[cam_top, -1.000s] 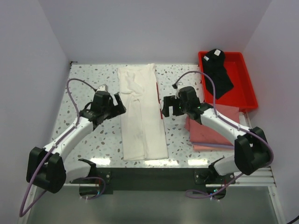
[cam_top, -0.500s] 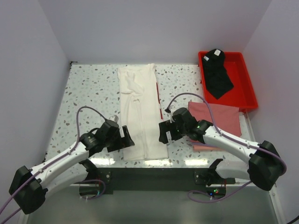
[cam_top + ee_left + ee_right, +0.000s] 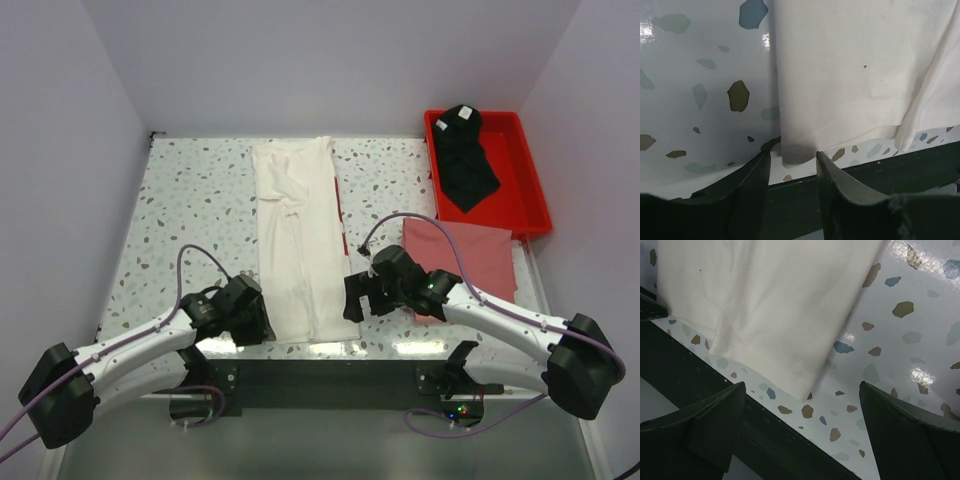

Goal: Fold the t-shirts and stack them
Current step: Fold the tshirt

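Note:
I will next lower my right gripper's open fingers back around the white t-shirt's near corner on the red-print side, since that corner lies below and back of the gripper.
A white t-shirt point(image 3: 300, 240) lies folded into a long strip down the middle of the table, with a thin red line of print along its right edge. My left gripper point(image 3: 258, 322) is at its near left corner. In the left wrist view its jaws stand half closed, and that corner of the shirt point(image 3: 850, 75) lies between the tips of the left gripper point(image 3: 792, 155), with a gap still showing. My right gripper point(image 3: 352, 300) is wide open close to the near right corner, which lies below and in front of the fingers of the right gripper point(image 3: 802, 390).
A folded pink t-shirt point(image 3: 465, 262) lies behind the right arm. A black t-shirt point(image 3: 465, 165) lies in the red tray point(image 3: 522, 170) at the back right. The dark rail of the table's near edge point(image 3: 320, 375) runs just below both grippers.
Both arms have come from the shirt's middle down to its near corners. The left jaws have narrowed around the left corner. The right jaws stayed wide.

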Available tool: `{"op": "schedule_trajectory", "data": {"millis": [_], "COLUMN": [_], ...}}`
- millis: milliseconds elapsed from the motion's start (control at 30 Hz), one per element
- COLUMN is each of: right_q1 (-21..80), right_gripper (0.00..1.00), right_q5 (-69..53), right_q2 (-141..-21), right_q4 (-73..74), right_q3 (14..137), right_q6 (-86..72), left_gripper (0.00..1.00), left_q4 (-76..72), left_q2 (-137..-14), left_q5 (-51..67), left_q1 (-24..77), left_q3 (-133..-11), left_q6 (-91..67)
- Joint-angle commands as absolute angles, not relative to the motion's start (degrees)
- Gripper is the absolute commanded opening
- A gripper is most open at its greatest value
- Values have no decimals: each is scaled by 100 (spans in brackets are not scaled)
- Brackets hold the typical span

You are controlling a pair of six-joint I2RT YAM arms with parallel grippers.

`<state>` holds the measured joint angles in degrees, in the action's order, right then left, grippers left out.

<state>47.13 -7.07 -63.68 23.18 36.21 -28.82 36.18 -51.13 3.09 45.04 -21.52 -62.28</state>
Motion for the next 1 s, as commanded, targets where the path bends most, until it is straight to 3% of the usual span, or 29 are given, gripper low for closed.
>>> {"op": "schedule_trajectory", "data": {"millis": [0,133,233,267,300,467,700,867,967], "right_q1": [4755,4834,4957,4992,5018,5299,5519,5616,5686], "right_gripper": [99,99,98,98,96,85,57,51,37], "right_q5": [-791,-800,-721,-738,-738,-598,-466,-413,-343], "right_q2": [-6328,-6425,-6468,-6495,-6530,-6758,-7180,-7461,-7550], "right_q4": [2285,2364,2382,2382,2408,2426,1995,1767,1810], "right_q3": [3551,3516,3437,3419,3402,3313,3287,3235,3182], "right_q6": [-3059,-3111,-3207,-3217,-3243,-3375,-3559,-3735,-3849], "left_gripper": [47,38,19,5,0,0,0,0,0], "left_q4": [3621,3367,3209,3225,3260,3489,3498,3551,3603], "left_q2": [-5238,-5335,-5405,-5414,-5423,-5326,-5309,-5230,-5212], "left_q5": [317,465,589,606,580,413,413,369,360], "left_q1": [4544,4553,4570,4579,4570,4588,4579,4588,4588], "left_q3": [-2109,-2022,-1943,-1951,-1977,-2057,-2065,-2092,-2092], "left_q6": [-6249,-6214,-6214,-6205,-6196,-6214,-6223,-6231,-6240]}}
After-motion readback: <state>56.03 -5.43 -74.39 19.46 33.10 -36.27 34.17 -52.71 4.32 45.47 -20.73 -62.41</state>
